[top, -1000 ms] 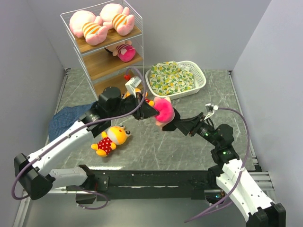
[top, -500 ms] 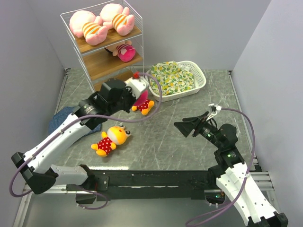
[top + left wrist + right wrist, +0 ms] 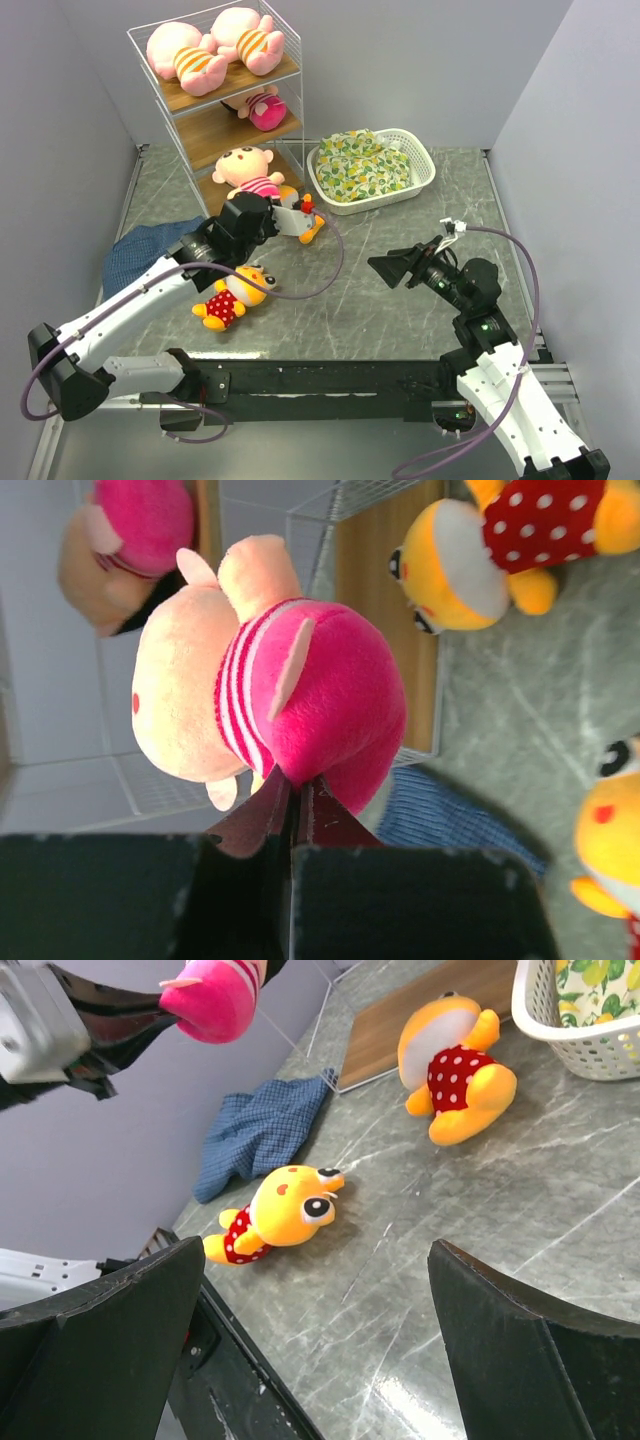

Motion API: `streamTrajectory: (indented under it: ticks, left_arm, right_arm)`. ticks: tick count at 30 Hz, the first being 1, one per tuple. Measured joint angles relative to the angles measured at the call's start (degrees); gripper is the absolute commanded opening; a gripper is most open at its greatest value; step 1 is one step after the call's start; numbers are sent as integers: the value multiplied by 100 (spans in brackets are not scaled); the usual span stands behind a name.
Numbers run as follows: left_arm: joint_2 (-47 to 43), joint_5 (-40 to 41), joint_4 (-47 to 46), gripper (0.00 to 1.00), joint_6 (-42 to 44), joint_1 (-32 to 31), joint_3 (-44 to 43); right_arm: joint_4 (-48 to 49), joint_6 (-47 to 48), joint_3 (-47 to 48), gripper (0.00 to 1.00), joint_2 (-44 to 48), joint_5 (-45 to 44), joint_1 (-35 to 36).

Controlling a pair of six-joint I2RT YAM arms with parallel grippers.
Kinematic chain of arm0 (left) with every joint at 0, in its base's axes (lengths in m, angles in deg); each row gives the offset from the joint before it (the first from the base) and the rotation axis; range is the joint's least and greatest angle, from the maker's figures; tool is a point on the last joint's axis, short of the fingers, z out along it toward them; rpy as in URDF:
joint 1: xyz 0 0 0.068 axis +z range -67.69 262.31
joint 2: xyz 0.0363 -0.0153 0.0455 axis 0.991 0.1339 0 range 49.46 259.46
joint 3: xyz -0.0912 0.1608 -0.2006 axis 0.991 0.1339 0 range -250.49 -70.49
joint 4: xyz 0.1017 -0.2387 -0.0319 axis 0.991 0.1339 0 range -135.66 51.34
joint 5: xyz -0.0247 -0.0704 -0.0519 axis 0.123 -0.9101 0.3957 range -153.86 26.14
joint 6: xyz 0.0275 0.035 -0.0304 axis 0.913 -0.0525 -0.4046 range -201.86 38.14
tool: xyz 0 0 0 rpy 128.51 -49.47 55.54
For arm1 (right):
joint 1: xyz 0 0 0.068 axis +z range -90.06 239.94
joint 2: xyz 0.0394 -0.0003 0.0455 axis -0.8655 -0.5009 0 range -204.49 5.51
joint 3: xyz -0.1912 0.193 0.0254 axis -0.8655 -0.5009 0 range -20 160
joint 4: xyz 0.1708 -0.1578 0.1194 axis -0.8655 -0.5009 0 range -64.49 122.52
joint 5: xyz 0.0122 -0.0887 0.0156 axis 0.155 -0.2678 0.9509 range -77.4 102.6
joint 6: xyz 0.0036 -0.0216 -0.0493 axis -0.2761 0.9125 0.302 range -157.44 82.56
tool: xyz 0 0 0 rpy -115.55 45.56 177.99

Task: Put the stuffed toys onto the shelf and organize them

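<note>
I should lift my left gripper and reach outward next, releasing the second doll on the middle board's toy-free open side, above and outward of it.
The shelf [image 3: 225,135] stands at the back left, with two striped pink pigs [image 3: 215,50] on its top board and a pink-clothed doll [image 3: 262,108] on the middle one. My left gripper [image 3: 260,198] is shut on the pink end of a second doll [image 3: 270,685], held in the air in front of the shelf [image 3: 375,600]. One orange-yellow animal [image 3: 308,224] lies by the shelf's foot, partly hidden by my left wrist. Another animal [image 3: 285,1210] lies on the table nearer me. My right gripper [image 3: 318,1250] hangs open and empty above the table's right middle.
A white lattice basket [image 3: 425,165] holding a yellow-green patterned cloth [image 3: 365,165] sits right of the shelf. A blue cloth [image 3: 140,250] lies at the left under my left arm. Grey walls close in the left, back and right.
One second ago both grippers held the doll mid-table. The right gripper opened and stayed about where it was; the left arm carried the doll toward the shelf's middle tier.
</note>
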Motion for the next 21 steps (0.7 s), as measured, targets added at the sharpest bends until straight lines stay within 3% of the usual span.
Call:
streamTrajectory:
  ticks: [9,21]
  left_arm:
    - [-175,-426,-964,1,1008,968,142]
    - [-44,-1445,-1576,8,1182,1947,142]
  right_arm:
    - [-35,20,61,100,-26,2,0]
    - [-175,133,323,100,-26,-2,0]
